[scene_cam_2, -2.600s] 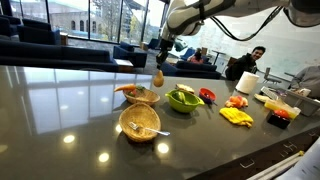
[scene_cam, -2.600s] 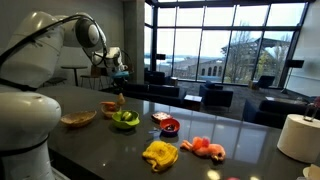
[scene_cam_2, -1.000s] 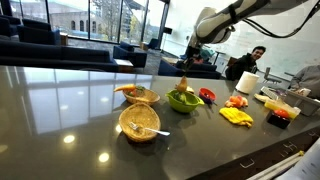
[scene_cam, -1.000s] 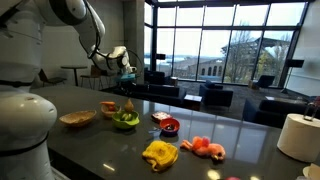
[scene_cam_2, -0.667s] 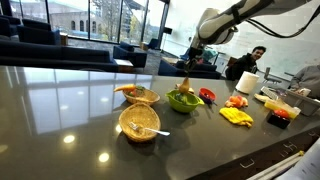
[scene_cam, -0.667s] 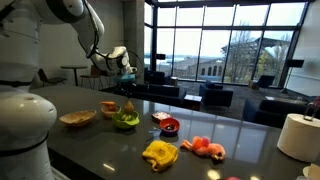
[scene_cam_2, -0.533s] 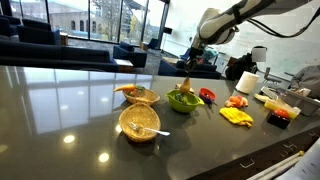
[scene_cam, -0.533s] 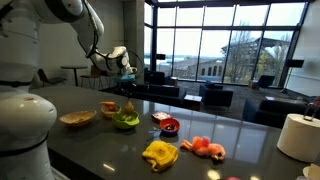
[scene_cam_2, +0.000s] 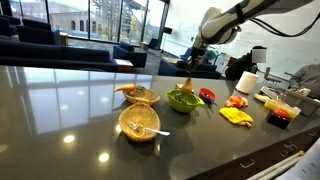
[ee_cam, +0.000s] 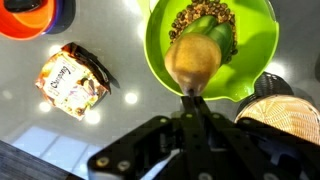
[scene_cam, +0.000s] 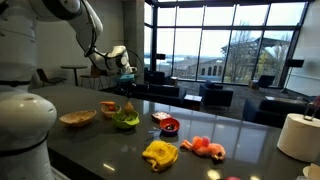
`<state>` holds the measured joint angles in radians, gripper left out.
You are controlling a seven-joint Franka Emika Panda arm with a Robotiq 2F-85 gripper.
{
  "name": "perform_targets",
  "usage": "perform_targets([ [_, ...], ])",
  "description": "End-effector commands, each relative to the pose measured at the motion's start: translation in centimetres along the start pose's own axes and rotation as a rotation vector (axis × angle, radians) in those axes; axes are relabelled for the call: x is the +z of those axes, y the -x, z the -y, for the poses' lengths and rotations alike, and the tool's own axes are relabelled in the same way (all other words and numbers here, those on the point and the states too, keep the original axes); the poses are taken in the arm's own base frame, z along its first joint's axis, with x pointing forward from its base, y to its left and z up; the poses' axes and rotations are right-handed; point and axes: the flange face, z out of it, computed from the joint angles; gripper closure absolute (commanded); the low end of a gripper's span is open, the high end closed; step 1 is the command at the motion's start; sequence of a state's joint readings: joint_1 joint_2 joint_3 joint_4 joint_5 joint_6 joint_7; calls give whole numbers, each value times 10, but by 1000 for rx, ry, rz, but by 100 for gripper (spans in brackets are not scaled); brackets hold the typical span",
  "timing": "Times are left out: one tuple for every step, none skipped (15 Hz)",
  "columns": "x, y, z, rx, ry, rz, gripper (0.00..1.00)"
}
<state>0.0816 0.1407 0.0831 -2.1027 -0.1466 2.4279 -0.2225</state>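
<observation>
I will next lower the pear (ee_cam: 193, 60) a little toward the green vegetable, over the green bowl's open top (ee_cam: 212, 43). Then I will open my gripper to let go of the pear's narrow end.
My gripper (ee_cam: 194, 98) is shut on the narrow end of a yellow-brown pear (ee_cam: 193, 60) and holds it just above a green bowl (ee_cam: 255, 40) that has a green vegetable and grainy bits inside. In both exterior views the gripper (scene_cam: 124, 84) (scene_cam_2: 189, 65) hangs over the green bowl (scene_cam: 125, 121) (scene_cam_2: 183, 100), with the pear (scene_cam_2: 185, 86) dangling below the fingers, close to the bowl's rim.
A wicker bowl (scene_cam_2: 140, 96) with orange food and a wicker bowl (scene_cam_2: 139, 122) with a fork sit beside the green bowl. A snack packet (ee_cam: 70, 80), a red bowl (scene_cam_2: 207, 95), a yellow cloth (scene_cam_2: 237, 116) and a paper towel roll (scene_cam_2: 247, 82) lie further along the dark counter.
Over 2.6 s my gripper carried the pear sideways from above the wicker bowl to above the green bowl. In the last second it has barely moved.
</observation>
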Motion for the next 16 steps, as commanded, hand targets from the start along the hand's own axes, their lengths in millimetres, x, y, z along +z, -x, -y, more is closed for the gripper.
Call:
perform_targets([
  [-5, 13, 2, 21, -2, 3, 98],
  [-4, 15, 2, 23, -2, 9, 98],
  [-3, 16, 2, 25, -3, 10, 98],
  [-1, 18, 2, 29, -5, 13, 98],
  [0, 20, 2, 34, -8, 16, 98],
  [2, 20, 2, 38, -10, 17, 98],
  [4, 21, 2, 44, -17, 19, 98],
  [6, 21, 3, 40, -20, 26, 69],
  [7, 21, 4, 39, -20, 27, 67],
  [7, 19, 5, 35, -21, 27, 63],
  [6, 17, 5, 30, -18, 27, 56],
  [6, 15, 6, 28, -16, 26, 51],
  [5, 14, 7, 28, -16, 24, 45],
  [4, 11, 9, 28, -17, 23, 37],
  [3, 8, 11, 25, -17, 20, 31],
  [2, 4, 15, 20, -21, 15, 23],
])
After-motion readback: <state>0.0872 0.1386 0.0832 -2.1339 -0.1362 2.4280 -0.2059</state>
